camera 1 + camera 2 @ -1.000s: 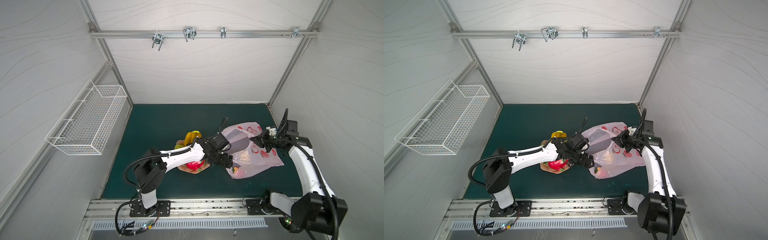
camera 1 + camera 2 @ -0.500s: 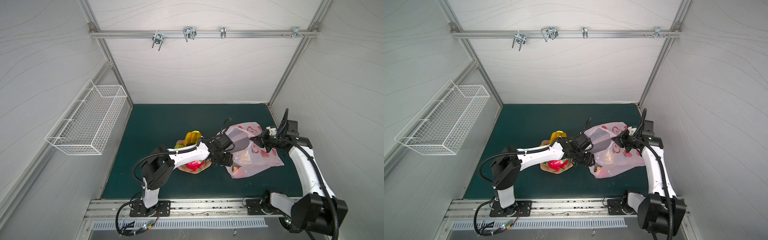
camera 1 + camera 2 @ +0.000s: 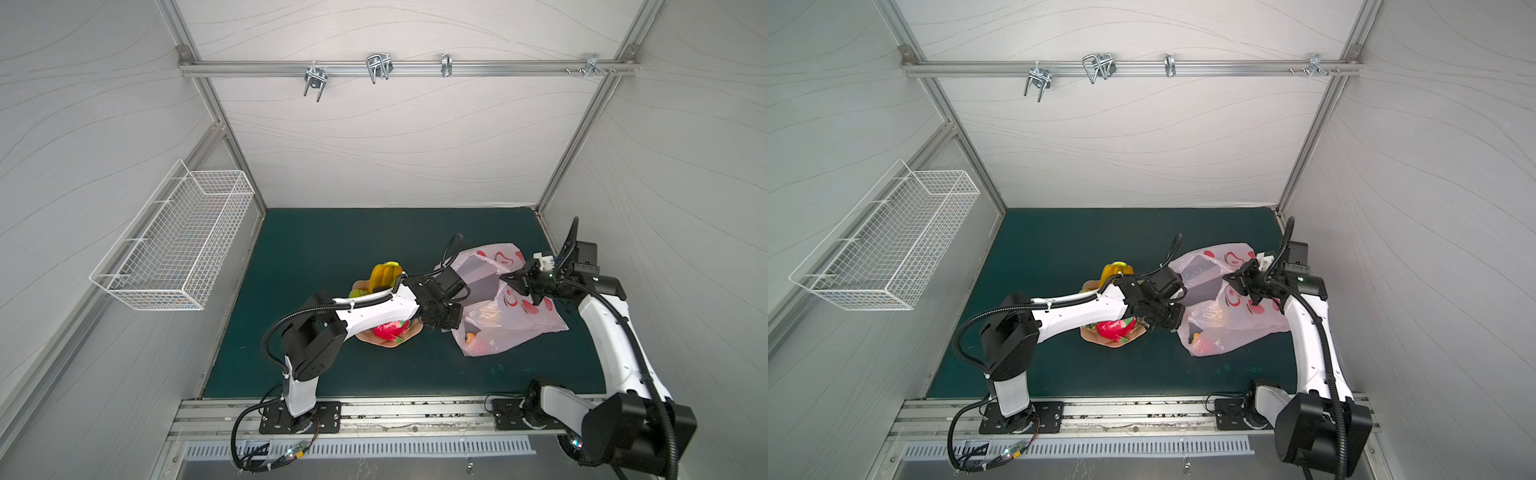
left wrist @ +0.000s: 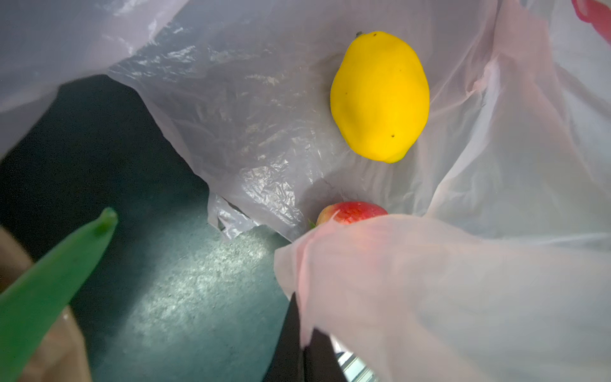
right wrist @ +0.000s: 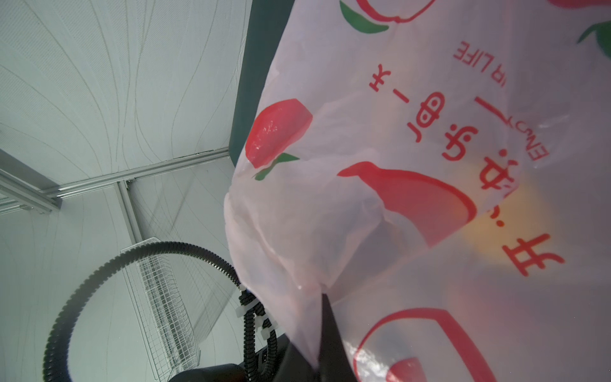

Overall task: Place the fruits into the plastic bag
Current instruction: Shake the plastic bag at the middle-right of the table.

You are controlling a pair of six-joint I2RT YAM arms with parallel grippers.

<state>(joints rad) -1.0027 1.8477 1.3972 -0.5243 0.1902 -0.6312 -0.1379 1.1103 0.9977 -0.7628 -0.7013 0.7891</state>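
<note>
The left gripper lifts the bag's near lower edge over the mat beside the plate next and releases it, since the red fruit (image 4: 352,211) lies near the bag's opening.
The pale-pink plastic bag (image 3: 513,318) (image 3: 1233,322) lies on the green mat at the right, its mouth facing the plate. My left gripper (image 3: 440,326) (image 4: 302,330) is shut on the bag's near lower edge. My right gripper (image 3: 513,282) (image 5: 319,330) is shut on the upper edge and holds it raised. Inside the bag lie a yellow lemon (image 4: 380,96) and a red fruit (image 4: 352,211). On the peach plate (image 3: 376,340) a banana bunch (image 3: 384,274) and a pink-red dragon fruit (image 3: 390,329) show. The left arm hides the rest of the plate.
A white wire basket (image 3: 183,245) hangs on the left wall. Metal hooks (image 3: 378,66) sit on a rail high at the back. The right wall stands close behind the right arm. A green dragon-fruit scale (image 4: 49,281) pokes into the left wrist view.
My left gripper's jaws have closed on the bag's near edge at the mouth, and the left elbow has swung rightward. The right arm has held still with its grip on the bag.
</note>
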